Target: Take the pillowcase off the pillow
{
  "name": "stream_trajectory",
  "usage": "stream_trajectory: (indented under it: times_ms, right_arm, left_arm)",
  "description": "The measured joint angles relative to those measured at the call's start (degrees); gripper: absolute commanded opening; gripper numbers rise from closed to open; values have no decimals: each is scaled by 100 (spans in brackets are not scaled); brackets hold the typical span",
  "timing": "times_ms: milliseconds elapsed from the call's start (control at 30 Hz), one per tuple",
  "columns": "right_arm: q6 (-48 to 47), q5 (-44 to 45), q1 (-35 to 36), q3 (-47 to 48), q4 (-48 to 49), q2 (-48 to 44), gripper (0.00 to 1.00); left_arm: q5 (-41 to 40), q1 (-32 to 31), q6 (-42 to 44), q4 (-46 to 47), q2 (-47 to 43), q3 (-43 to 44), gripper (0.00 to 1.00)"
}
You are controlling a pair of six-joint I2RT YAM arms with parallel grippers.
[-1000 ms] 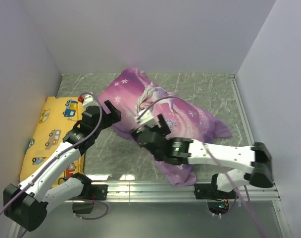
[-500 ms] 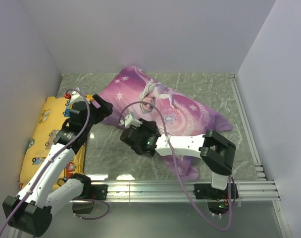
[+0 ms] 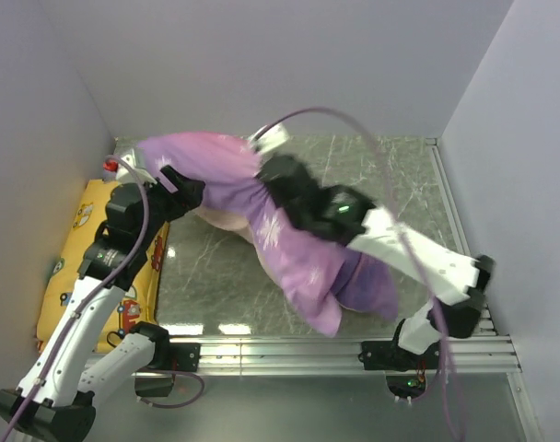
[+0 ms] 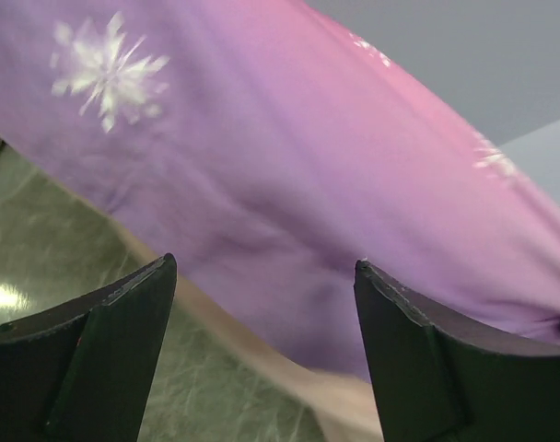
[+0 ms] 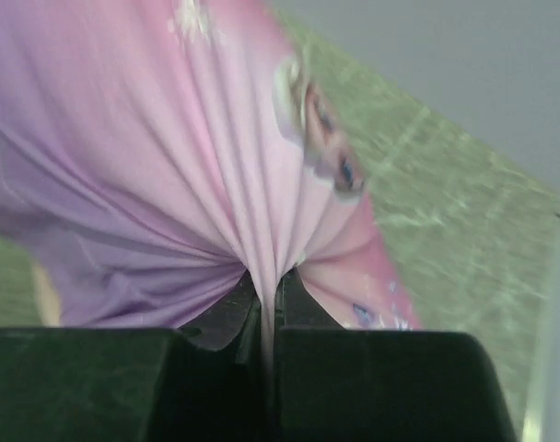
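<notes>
The pillowcase hangs raised. So my right gripper should next move down and to the right in the top view, over the bare far tabletop, and let go of the fold of the pillowcase.
The purple-pink pillowcase [image 3: 289,249] is lifted off the table and hangs in a long drape from the back left down toward the front. My right gripper [image 3: 266,180] is raised over the middle and shut on a pinched fold of the pillowcase [image 5: 262,203], with the fabric fanning out from the jaws of that gripper [image 5: 269,281]. My left gripper [image 3: 190,191] stands open at the pillowcase's left end. In the left wrist view the purple cloth [image 4: 289,184] lies just beyond the gripper [image 4: 266,276], outside the jaws. A pale strip [image 4: 344,396] shows under the cloth's edge. There is no pillow inside.
A yellow vehicle-print pillow [image 3: 77,267] lies along the left wall beside my left arm. Grey walls close the table [image 3: 206,276] on the left, back and right. An aluminium rail [image 3: 280,350] runs along the near edge by the arm bases.
My right gripper closed on the pillowcase and lifted it up and toward the back. My left gripper drew back to the left and narrowed slightly.
</notes>
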Motion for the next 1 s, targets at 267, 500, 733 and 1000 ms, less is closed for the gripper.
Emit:
stream_trajectory:
  times_ms: [267,500,733,1000]
  right_arm:
    - [1172,-2262,-2811,-474,4,-1716,0]
    - [2055,-4260,-4317,-2570,1574,-367,0]
    - [2498,-5174,-4690,-1604,2361,1217,0]
    - [3088,-6199,-4942,-1510,3095,1908,0]
  left_arm:
    - [289,0,310,-11,-85,1045,84]
    - [726,-57,306,199,116,498,84]
    - [647,-1423,216,468,765,-170,84]
    - [-20,-3132,225,1569,1703,-645,90]
